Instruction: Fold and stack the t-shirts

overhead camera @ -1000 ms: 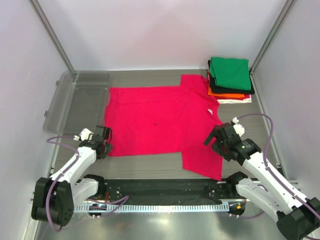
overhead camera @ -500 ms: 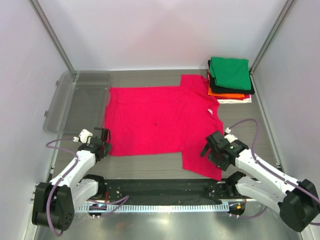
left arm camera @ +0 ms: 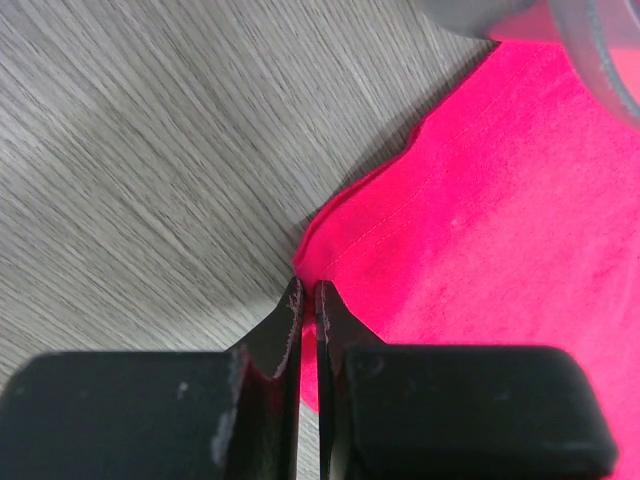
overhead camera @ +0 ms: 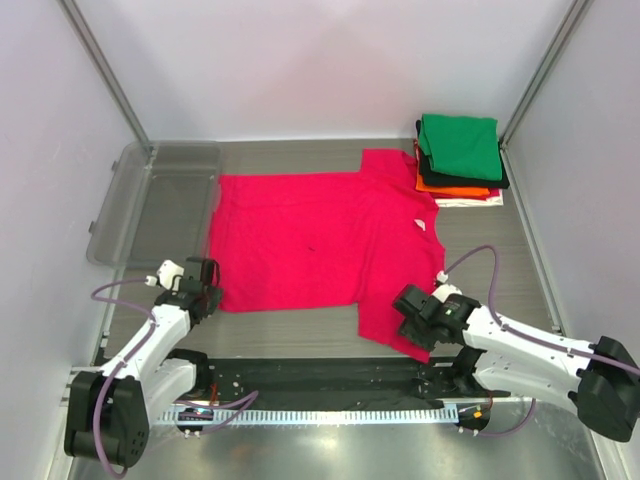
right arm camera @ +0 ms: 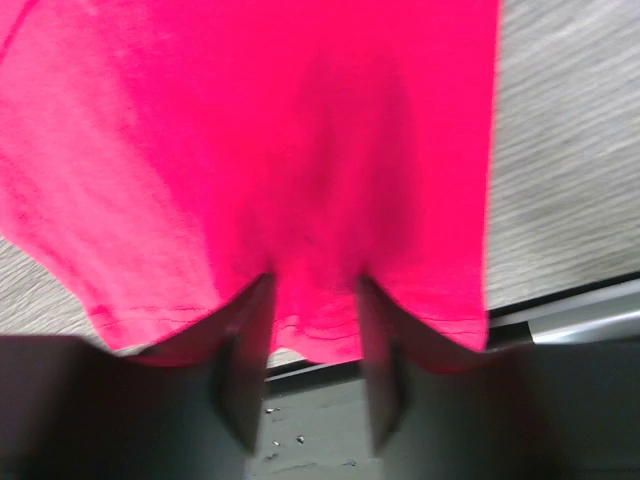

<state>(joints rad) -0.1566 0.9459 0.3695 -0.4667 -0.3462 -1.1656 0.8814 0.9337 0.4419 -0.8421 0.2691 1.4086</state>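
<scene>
The left gripper will next lift the shirt's corner outward onto the hem edge (overhead camera: 218,236) (left arm camera: 492,80) beside the tub and let go, which folds the shirt that is still flat.
A crimson-pink t-shirt (overhead camera: 310,240) lies spread flat in the middle of the table. My left gripper (overhead camera: 207,291) sits at its near left hem corner. In the left wrist view the left gripper (left arm camera: 307,287) is shut, with the corner of the pink cloth (left arm camera: 500,220) pinched in the thin slit between its jaws. My right gripper (overhead camera: 405,318) is at the shirt's near right sleeve. In the right wrist view the right gripper (right arm camera: 315,285) has its jaws apart, one on each side of a strip of the sleeve hem (right arm camera: 250,130). That view is blurred.
Folded t-shirts are stacked at the back right, green (overhead camera: 458,146) on top, then black, orange and white. A clear plastic tub (overhead camera: 150,200) lies at the left. A black rail (overhead camera: 320,375) runs along the near edge, just below the sleeve.
The left gripper has shut on the hem corner. The right arm has swung left and down onto the near sleeve, and its jaws have narrowed around the hem.
</scene>
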